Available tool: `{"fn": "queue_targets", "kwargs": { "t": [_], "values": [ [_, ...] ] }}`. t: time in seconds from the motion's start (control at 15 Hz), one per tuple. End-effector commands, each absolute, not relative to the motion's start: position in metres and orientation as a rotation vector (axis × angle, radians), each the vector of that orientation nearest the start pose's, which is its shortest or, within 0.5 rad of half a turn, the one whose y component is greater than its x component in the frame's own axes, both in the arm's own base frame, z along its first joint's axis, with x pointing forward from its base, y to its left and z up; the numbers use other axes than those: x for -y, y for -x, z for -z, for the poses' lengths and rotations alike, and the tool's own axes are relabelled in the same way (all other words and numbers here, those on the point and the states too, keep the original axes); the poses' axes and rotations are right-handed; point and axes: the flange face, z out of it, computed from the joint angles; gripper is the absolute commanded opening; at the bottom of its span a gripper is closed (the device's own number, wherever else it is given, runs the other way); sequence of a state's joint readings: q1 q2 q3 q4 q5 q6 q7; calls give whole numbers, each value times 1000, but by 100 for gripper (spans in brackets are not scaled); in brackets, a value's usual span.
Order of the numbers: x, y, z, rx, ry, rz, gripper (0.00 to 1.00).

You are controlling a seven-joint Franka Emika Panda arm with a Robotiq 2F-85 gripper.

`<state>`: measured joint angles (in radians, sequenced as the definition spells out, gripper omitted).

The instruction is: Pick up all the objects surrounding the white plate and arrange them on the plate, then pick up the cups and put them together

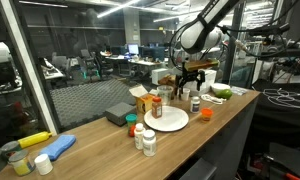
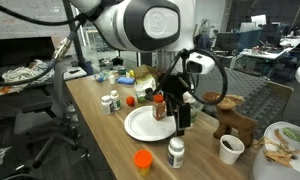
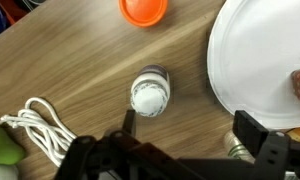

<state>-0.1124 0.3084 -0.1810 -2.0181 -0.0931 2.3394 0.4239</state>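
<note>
My gripper shifts left in the wrist view and lowers around the bottle's white cap (image 2: pixel 176 142) (image 3: pixel 148 99) next, since the bottle stands below, off-center between its fingers.
The white plate (image 1: pixel 167 120) lies on the wooden table; it also shows in an exterior view (image 2: pixel 148 124) and at the right of the wrist view (image 3: pixel 260 55). A dark red-capped bottle (image 2: pixel 159 105) stands on it. My gripper (image 3: pixel 195 135) is open and empty, hovering above the table beside the plate's edge (image 2: pixel 181 112) (image 1: pixel 190 84). A white-capped bottle (image 3: pixel 150 92) (image 2: pixel 175 152) stands near my left finger, untouched. A clear plastic cup (image 3: pixel 239 148) is partly hidden by my right finger. An orange-capped jar (image 3: pixel 143 9) (image 2: pixel 142 159) stands beyond. More small jars (image 1: pixel 143 134) stand on the plate's other side.
An orange carton (image 1: pixel 147 102) and a grey flat box (image 1: pixel 120 115) stand behind the plate. A white dish (image 1: pixel 221 92) is at the table's end. A white cup (image 2: pixel 230 149) stands near a brown figure (image 2: pixel 233 121). A white cable (image 3: pixel 35 125) lies by my left finger.
</note>
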Motion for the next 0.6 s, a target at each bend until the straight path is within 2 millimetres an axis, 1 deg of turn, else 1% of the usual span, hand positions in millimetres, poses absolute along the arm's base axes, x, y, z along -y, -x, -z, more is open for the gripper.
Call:
{"fn": "queue_targets", "kwargs": {
  "t": [0.0,0.33,0.53],
  "values": [
    [189,-578,-294,-1054,3083,65,100],
    [209,-570,-281,-1118,3056,42,100],
    [214,-570,-272,-1105,3030,-9,100]
  ]
}}
